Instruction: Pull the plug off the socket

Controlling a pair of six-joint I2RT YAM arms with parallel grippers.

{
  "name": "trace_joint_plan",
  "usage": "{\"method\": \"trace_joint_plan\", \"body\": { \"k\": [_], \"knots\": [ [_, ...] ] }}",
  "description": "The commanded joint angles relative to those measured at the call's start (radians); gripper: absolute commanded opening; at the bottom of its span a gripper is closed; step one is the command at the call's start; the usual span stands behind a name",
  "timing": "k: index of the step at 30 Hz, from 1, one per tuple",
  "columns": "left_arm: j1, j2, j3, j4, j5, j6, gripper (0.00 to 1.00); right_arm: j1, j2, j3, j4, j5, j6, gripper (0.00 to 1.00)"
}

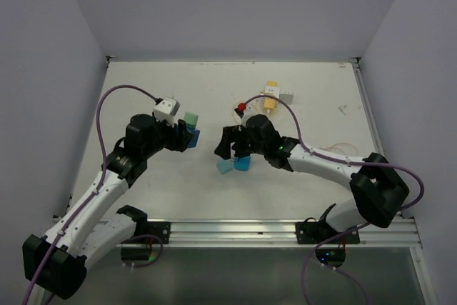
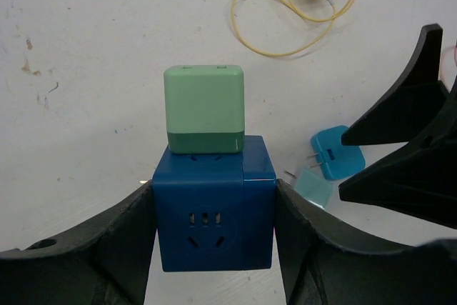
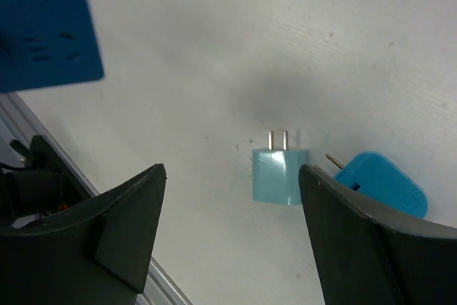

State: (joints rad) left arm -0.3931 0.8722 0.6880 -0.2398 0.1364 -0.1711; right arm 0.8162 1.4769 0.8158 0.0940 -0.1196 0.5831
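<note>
I should move my right gripper outward and to the left in the top view, onto the green plug [image 1: 191, 118], because the plug's body sticks out free of the held socket.
My left gripper [image 2: 214, 226] is shut on a dark blue cube socket [image 2: 214, 208], held off the table. A green plug [image 2: 205, 108] sits plugged into the socket's far face; both show in the top view, socket [image 1: 193, 137] and plug [image 1: 191, 118]. My right gripper [image 1: 230, 144] is open and empty, hovering just right of the socket, above two loose plugs on the table: a pale teal one [image 3: 278, 175] with prongs up, and a brighter blue one [image 3: 382, 187]. The socket's corner shows at the upper left of the right wrist view [image 3: 44, 41].
A yellow plug [image 1: 270, 103] with a thin yellow cable and a white adapter [image 1: 286, 95] lie at the back middle, and a small red item [image 1: 241, 108] sits on my right wrist. A white block [image 1: 166, 109] sits atop my left wrist. An aluminium rail [image 1: 235, 232] runs along the near edge.
</note>
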Motion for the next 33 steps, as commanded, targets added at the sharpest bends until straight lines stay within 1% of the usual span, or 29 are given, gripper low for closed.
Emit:
{"method": "trace_joint_plan", "body": {
  "k": [1,3,6,12,19,23,24,26,27,29,30,31,33],
  "knots": [
    [-0.001,-0.024,0.001,0.106,0.071,0.028,0.00,-0.002,-0.056,0.109,-0.066,0.044,0.021,0.79],
    [-0.003,-0.027,-0.002,0.112,0.098,0.030,0.00,-0.003,-0.061,0.137,-0.065,0.041,0.049,0.80],
    [-0.003,-0.038,-0.007,0.123,0.134,0.033,0.00,-0.002,-0.046,0.225,-0.060,0.032,0.081,0.82],
    [-0.003,-0.059,-0.019,0.140,0.196,0.041,0.00,-0.002,0.045,0.353,-0.050,0.034,0.129,0.83],
    [-0.009,-0.062,-0.021,0.145,0.218,0.045,0.00,-0.003,0.180,0.468,-0.042,-0.011,0.165,0.77],
    [-0.009,-0.064,-0.024,0.146,0.204,0.044,0.00,-0.002,0.210,0.473,-0.001,-0.066,0.187,0.64],
    [-0.009,-0.062,-0.025,0.146,0.201,0.042,0.00,0.000,0.215,0.468,0.010,-0.084,0.188,0.55],
    [-0.009,-0.058,-0.024,0.146,0.201,0.042,0.00,-0.002,0.212,0.462,0.018,-0.095,0.190,0.43],
    [-0.009,-0.056,-0.022,0.143,0.201,0.041,0.00,-0.002,0.209,0.453,0.023,-0.097,0.190,0.30],
    [-0.009,-0.053,-0.022,0.143,0.204,0.038,0.00,-0.003,0.198,0.444,0.026,-0.094,0.189,0.15],
    [-0.010,-0.052,-0.022,0.143,0.206,0.039,0.00,-0.005,0.192,0.435,0.029,-0.089,0.192,0.03],
    [-0.010,-0.055,-0.022,0.143,0.207,0.039,0.00,-0.006,0.184,0.431,0.027,-0.081,0.193,0.00],
    [-0.012,-0.058,-0.024,0.142,0.206,0.039,0.00,-0.034,0.169,0.422,0.035,-0.094,0.210,0.00]
  ]
}}
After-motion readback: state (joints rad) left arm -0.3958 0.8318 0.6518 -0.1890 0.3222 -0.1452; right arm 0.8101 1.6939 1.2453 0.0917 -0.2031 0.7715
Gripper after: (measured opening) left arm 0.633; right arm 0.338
